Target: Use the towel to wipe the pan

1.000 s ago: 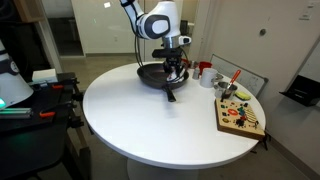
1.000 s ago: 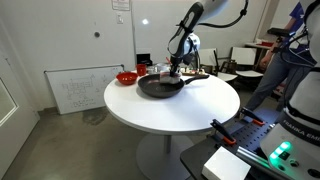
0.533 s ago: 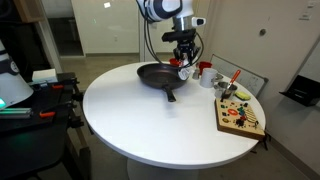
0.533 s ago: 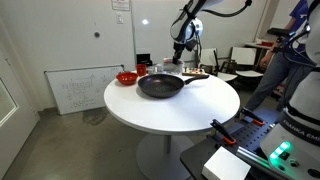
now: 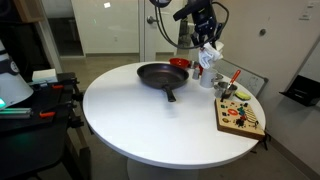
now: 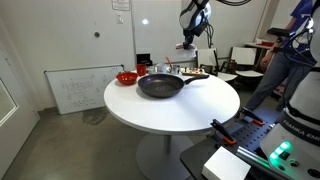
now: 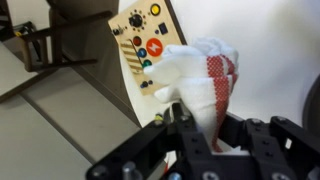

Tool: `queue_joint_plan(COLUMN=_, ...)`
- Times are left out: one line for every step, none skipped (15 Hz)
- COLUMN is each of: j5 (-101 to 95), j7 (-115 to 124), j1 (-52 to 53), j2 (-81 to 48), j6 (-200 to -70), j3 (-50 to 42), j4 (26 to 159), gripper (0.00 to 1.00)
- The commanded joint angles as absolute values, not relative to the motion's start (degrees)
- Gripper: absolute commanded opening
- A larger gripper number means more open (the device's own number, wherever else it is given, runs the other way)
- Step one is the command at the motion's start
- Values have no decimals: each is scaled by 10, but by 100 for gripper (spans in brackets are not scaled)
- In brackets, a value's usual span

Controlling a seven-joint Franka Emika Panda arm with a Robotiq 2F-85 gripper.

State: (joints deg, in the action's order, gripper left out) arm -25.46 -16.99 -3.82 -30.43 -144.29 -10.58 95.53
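My gripper lowers the towel next onto the free tabletop below, between the pan [image 5: 160,76] and the wooden board, and releases it there, since that space is bare.
A black frying pan [image 5: 160,76] sits on the round white table [image 5: 150,120], handle toward the front; it also shows in an exterior view [image 6: 160,86]. My gripper [image 5: 207,42] is raised well above the table, to the right of the pan, and is shut on a white towel with a red stripe [image 5: 210,56]. In the wrist view the towel [image 7: 200,80] hangs bunched between the fingers [image 7: 205,125]. In an exterior view the gripper [image 6: 188,42] is high behind the pan.
A wooden board with coloured pieces [image 5: 240,116] lies at the table's right edge, also in the wrist view [image 7: 145,45]. Cups and a red bowl [image 5: 180,63] stand behind the pan. A red bowl [image 6: 126,77] sits at the table's left side. A person [image 6: 290,50] stands nearby.
My gripper has lifted out of the pan with the towel and moved up and to the right, away from the pan. The pan has stayed in place.
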Motion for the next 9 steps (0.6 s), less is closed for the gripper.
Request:
queue_joint_plan(j5=-358, j7=-59, j1=5, j2=-313, j6=-1406, j3=-173, j4=966, gripper=5)
queue_joint_plan(j5=-382, j7=-28, j1=11, j2=-315, j6=-1405, j3=-184, j4=974, gripper=5)
queue_joint_plan(j5=-407, j7=4, j1=12, j2=-318, j6=-1412, j3=-189, j4=983, gripper=5)
queue_joint_plan(j5=-431, j7=36, j1=11, j2=-321, j6=-1436, j3=-194, j4=995, gripper=5)
queue_joint_plan(j5=-470, j7=92, j1=18, j2=-328, j6=-1470, j3=-210, j4=1006, gripper=5)
queue_joint_plan(j5=-487, j7=131, j1=38, j2=-339, j6=-1496, j3=-237, j4=1012, gripper=5)
queue_joint_plan(j5=-516, j7=173, j1=19, j2=-341, j6=-1504, j3=-219, j4=1024, gripper=5)
queue_joint_plan(j5=-532, j7=215, j1=54, j2=-357, j6=-1538, j3=-266, j4=1028, gripper=5)
queue_joint_plan(j5=-557, j7=255, j1=52, j2=-359, j6=-1539, j3=-261, j4=1041, gripper=5)
